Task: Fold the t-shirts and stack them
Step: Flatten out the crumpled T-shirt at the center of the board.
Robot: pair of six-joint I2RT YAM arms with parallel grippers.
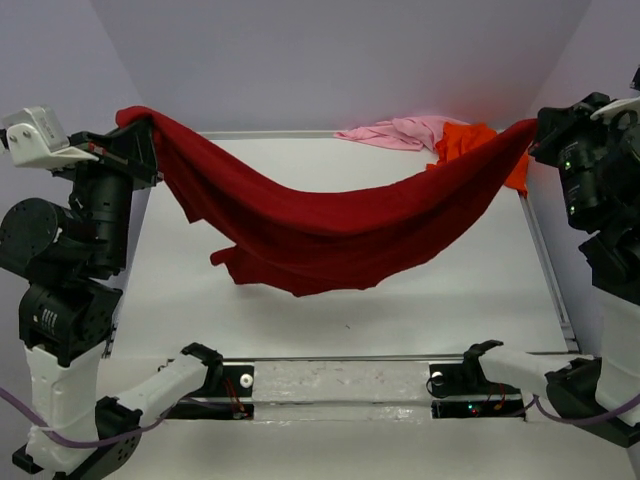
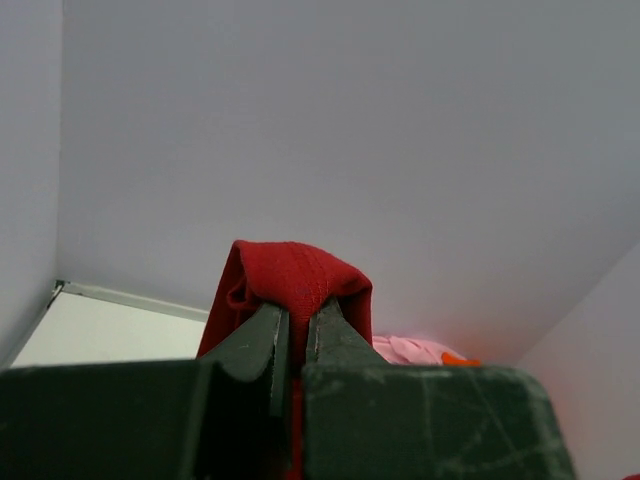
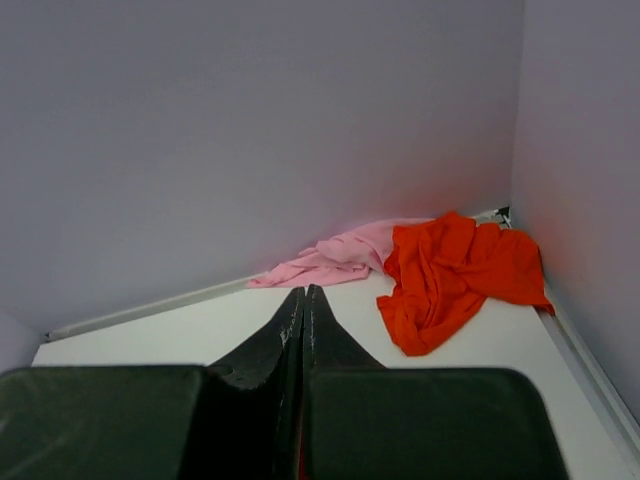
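Note:
The dark red t-shirt [image 1: 330, 225] hangs stretched above the table, so my left gripper moves down and outward to the bare far tabletop next and releases the t-shirt's end.
The dark red t-shirt [image 1: 330, 225] hangs stretched in the air between both grippers, and its sagging middle dips toward the white table [image 1: 450, 300]. My left gripper [image 1: 145, 128] is shut on one end; in the left wrist view [image 2: 298, 312] a red fold [image 2: 295, 275] bulges above the fingertips. My right gripper [image 1: 535, 128] is shut on the other end; in the right wrist view [image 3: 304, 292] only a red sliver shows low between the closed fingers. The pale pink t-shirt [image 1: 398, 132] and the bright orange t-shirt [image 1: 465, 140] lie crumpled in the back right corner, as the right wrist view shows for the pink [image 3: 335, 258] and the orange [image 3: 450, 275].
Grey walls close the table at the back and both sides. A raised rail [image 1: 545, 260] runs along the right edge and another along the back. The arm bases and a shiny mounting plate [image 1: 340, 385] sit at the near edge.

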